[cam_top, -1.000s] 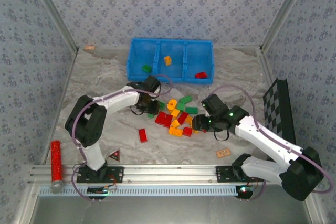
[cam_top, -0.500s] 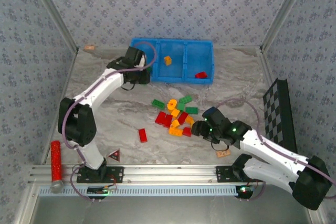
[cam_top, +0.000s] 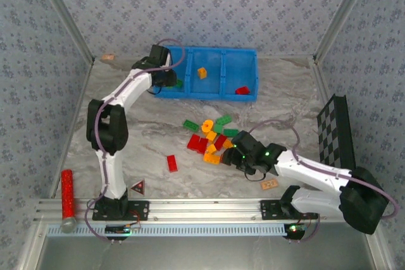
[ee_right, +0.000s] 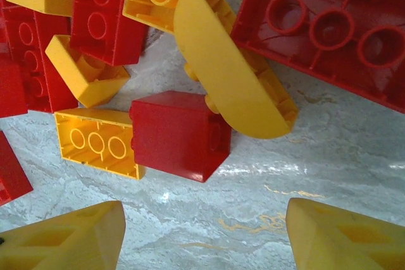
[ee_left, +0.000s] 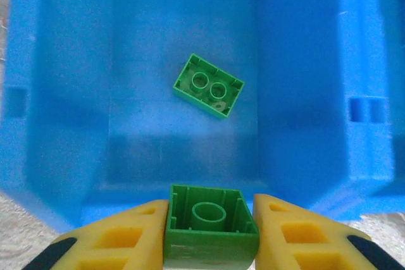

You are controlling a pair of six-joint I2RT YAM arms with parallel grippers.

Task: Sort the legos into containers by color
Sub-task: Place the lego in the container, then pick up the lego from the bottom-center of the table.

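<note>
The red brick (ee_right: pixel 180 136) beside the curved yellow one is below, toward the pile, so my right gripper needs to lower its spread fingers around it from the red brick's uncluttered side.
My left gripper (cam_top: pixel 166 79) hangs over the left compartment of the blue bin (cam_top: pixel 209 95), shut on a green brick (ee_left: pixel 211 222) whose hollow underside faces the camera. Another green brick (ee_left: pixel 209 85) lies on that compartment's floor. An orange brick (cam_top: pixel 202 73) lies in the middle compartment and a red one (cam_top: pixel 242 90) in the right. A pile of red, yellow and green legos (cam_top: pixel 215 140) sits mid-table. My right gripper (cam_top: pixel 231 153) is open at the pile's near right edge, its jaws wide apart just short of a red brick (ee_right: pixel 180 134) and a curved yellow brick (ee_right: pixel 234 86).
A lone red brick (cam_top: pixel 171 163) lies left of the pile. A red cylinder (cam_top: pixel 66 192) and a red-and-black triangle (cam_top: pixel 137 187) sit near the left front. A tan tile (cam_top: pixel 269 184) lies under the right arm. A checkerboard (cam_top: pixel 333 131) leans at the right wall.
My left arm has swung from the pile up to the bin's left compartment with the green brick. My right gripper has shifted left and lower along the pile's edge, its jaws widening.
</note>
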